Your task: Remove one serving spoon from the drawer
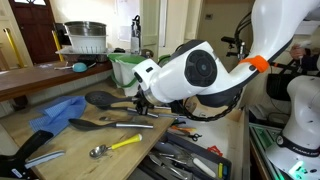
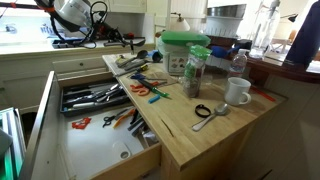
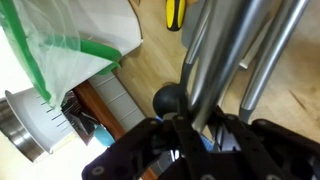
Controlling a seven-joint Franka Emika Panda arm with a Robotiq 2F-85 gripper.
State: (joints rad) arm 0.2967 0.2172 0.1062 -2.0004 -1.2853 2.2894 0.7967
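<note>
The handle I hold is clear of the open drawer, so I should move outward and down onto the wooden counter among the black utensils.
The drawer (image 2: pixel 95 110) stands open below the counter, holding a jumble of silver and black utensils. A black serving spoon (image 1: pixel 100 98) with a broad oval head lies on the wooden counter, its handle pointing at my gripper (image 1: pixel 143 100). A second long black utensil (image 1: pixel 92 124) lies nearer the front. In the wrist view my gripper (image 3: pixel 192 122) has its fingers drawn together round a blurred silver rod-like handle (image 3: pixel 225 40), beside a black ball shape (image 3: pixel 170 98). I cannot tell what this utensil is. In an exterior view my gripper (image 2: pixel 125 40) hovers over the counter's far end.
A yellow-handled metal spoon (image 1: pixel 115 146) and a blue cloth (image 1: pixel 58 113) lie on the counter. A green-lidded container (image 2: pixel 185 52), a jar (image 2: pixel 196 72), a white mug (image 2: pixel 237 92) and orange scissors (image 2: pixel 150 90) also stand there.
</note>
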